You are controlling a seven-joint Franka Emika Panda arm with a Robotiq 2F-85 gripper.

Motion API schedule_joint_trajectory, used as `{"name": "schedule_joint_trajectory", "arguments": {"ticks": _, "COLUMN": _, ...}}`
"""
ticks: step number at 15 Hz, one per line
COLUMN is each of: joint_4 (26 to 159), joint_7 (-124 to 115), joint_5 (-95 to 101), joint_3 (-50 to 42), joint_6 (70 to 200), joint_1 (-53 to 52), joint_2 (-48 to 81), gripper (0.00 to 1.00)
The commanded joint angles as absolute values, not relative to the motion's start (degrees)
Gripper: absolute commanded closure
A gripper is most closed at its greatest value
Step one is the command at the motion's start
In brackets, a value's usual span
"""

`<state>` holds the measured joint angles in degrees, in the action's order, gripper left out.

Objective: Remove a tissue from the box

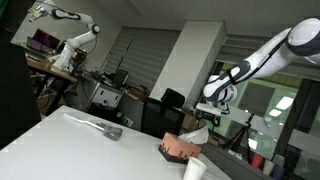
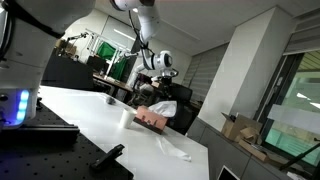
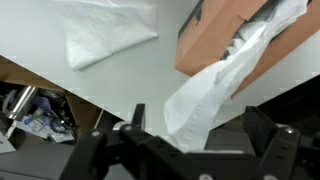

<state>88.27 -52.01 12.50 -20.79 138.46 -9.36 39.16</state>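
Observation:
Next, the gripper stays nearly where it is above the box (image 3: pixel 215 45) and closes its fingers on the tissue at its raised end (image 3: pixel 193 118).
The box (image 3: pixel 215 45), pinkish-red on top, sits on the white table at the top right of the wrist view. It also shows in both exterior views (image 1: pixel 177 149) (image 2: pixel 151 118). A white tissue (image 3: pixel 205 95) rises out of the box and stretches between my gripper's fingers (image 3: pixel 200 125). The fingers stand wide apart on either side of the tissue, and its end is hidden behind the gripper body. In both exterior views the gripper (image 1: pixel 207 112) (image 2: pixel 160 88) hovers just above the box, with the tissue (image 1: pixel 196 131) (image 2: pixel 164 105) under it.
A second crumpled white tissue (image 3: pixel 105 30) lies flat on the table (image 3: pixel 120 80) beside the box. A white cup (image 1: pixel 195 169) stands near the box. A long grey object (image 1: pixel 100 126) lies further along the table. The table edge (image 3: pixel 60 85) runs close by.

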Motion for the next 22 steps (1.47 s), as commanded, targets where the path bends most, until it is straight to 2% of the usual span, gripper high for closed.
{"name": "schedule_joint_trajectory", "arguments": {"ticks": 1, "joint_4": 81.31, "joint_7": -56.60, "joint_5": 12.93, "joint_3": -20.11, "joint_6": 131.14, "joint_1": -8.10, "joint_2": 42.90, "gripper": 0.00}}
{"name": "schedule_joint_trajectory", "arguments": {"ticks": 2, "joint_4": 80.38, "joint_7": -56.68, "joint_5": 13.08, "joint_3": -19.82, "joint_6": 129.95, "joint_1": -7.85, "joint_2": 43.48, "gripper": 0.00}}
{"name": "schedule_joint_trajectory", "arguments": {"ticks": 3, "joint_4": 79.66, "joint_7": -56.83, "joint_5": 13.23, "joint_3": -19.60, "joint_6": 129.57, "joint_1": -7.64, "joint_2": 44.00, "gripper": 0.25}}
{"name": "schedule_joint_trajectory", "arguments": {"ticks": 4, "joint_4": 78.99, "joint_7": -56.86, "joint_5": 13.49, "joint_3": -19.57, "joint_6": 129.17, "joint_1": -7.58, "joint_2": 44.45, "gripper": 0.25}}
{"name": "schedule_joint_trajectory", "arguments": {"ticks": 5, "joint_4": 78.50, "joint_7": -56.94, "joint_5": 13.51, "joint_3": -19.50, "joint_6": 129.10, "joint_1": -7.50, "joint_2": 44.78, "gripper": 0.32}}
{"name": "schedule_joint_trajectory", "arguments": {"ticks": 8, "joint_4": 77.49, "joint_7": -57.13, "joint_5": 13.45, "joint_3": -19.30, "joint_6": 129.75, "joint_1": -7.30, "joint_2": 45.45, "gripper": 0.55}}
{"name": "schedule_joint_trajectory", "arguments": {"ticks": 14, "joint_4": 76.45, "joint_7": -55.65, "joint_5": 12.49, "joint_3": -17.90, "joint_6": 129.69, "joint_1": -6.18, "joint_2": 45.43, "gripper": 0.95}}
{"name": "schedule_joint_trajectory", "arguments": {"ticks": 16, "joint_4": 76.20, "joint_7": -55.21, "joint_5": 12.21, "joint_3": -17.30, "joint_6": 129.50, "joint_1": -5.63, "joint_2": 45.29, "gripper": 1.00}}
{"name": "schedule_joint_trajectory", "arguments": {"ticks": 22, "joint_4": 74.71, "joint_7": -52.10, "joint_5": 11.59, "joint_3": -15.34, "joint_6": 128.38, "joint_1": -3.94, "joint_2": 43.32, "gripper": 1.00}}
